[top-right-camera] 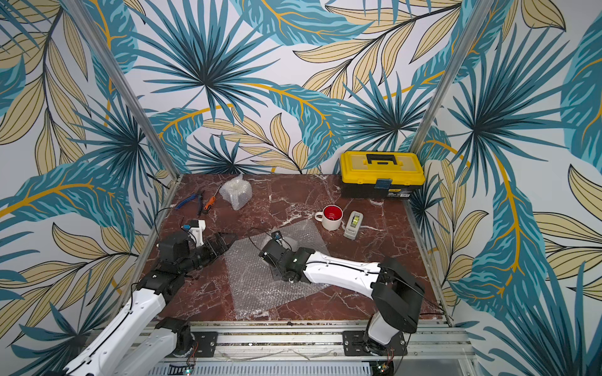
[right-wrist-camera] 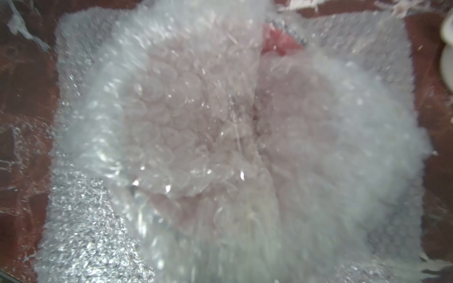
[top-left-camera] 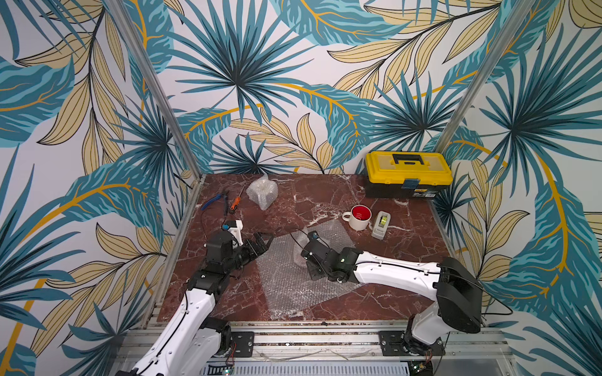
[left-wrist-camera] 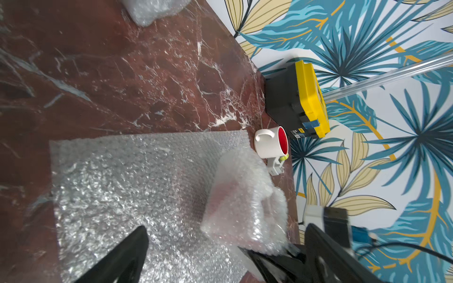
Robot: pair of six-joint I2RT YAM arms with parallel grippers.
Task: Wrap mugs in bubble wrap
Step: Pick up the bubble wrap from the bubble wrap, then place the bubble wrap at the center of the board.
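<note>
My right gripper releases its bundle outward on the bare marble [top-left-camera: 290, 198] beside the other wrapped bundle next, clearing the sheet for the unwrapped white mug.
A flat sheet of bubble wrap [top-left-camera: 293, 286] [top-right-camera: 260, 286] lies on the marble table [top-left-camera: 374, 293]. Above it, my right gripper holds up a bundle [left-wrist-camera: 242, 196] of bubble wrap folded round a red mug; a red patch [right-wrist-camera: 282, 45] shows through a gap. My right gripper [top-left-camera: 301, 260] [top-right-camera: 268, 257] reaches down onto this bundle, and its dark fingers [left-wrist-camera: 259, 259] pinch the wrap at the bundle's edge. Wrap hides the jaws in the right wrist view. My left gripper [top-left-camera: 262, 242] [left-wrist-camera: 225, 227] stands open at the sheet's left edge, holding nothing. A white mug with red inside [top-left-camera: 358, 217] [left-wrist-camera: 269, 142] stands upright behind the sheet.
A grey spirit level [top-left-camera: 381, 224] stands right of the white mug. Another wrapped bundle [top-left-camera: 262, 192] lies at the back left, next to blue pliers [top-left-camera: 213, 201] and an orange screwdriver [top-left-camera: 235, 201]. A yellow toolbox [top-left-camera: 407, 174] fills the back right corner.
</note>
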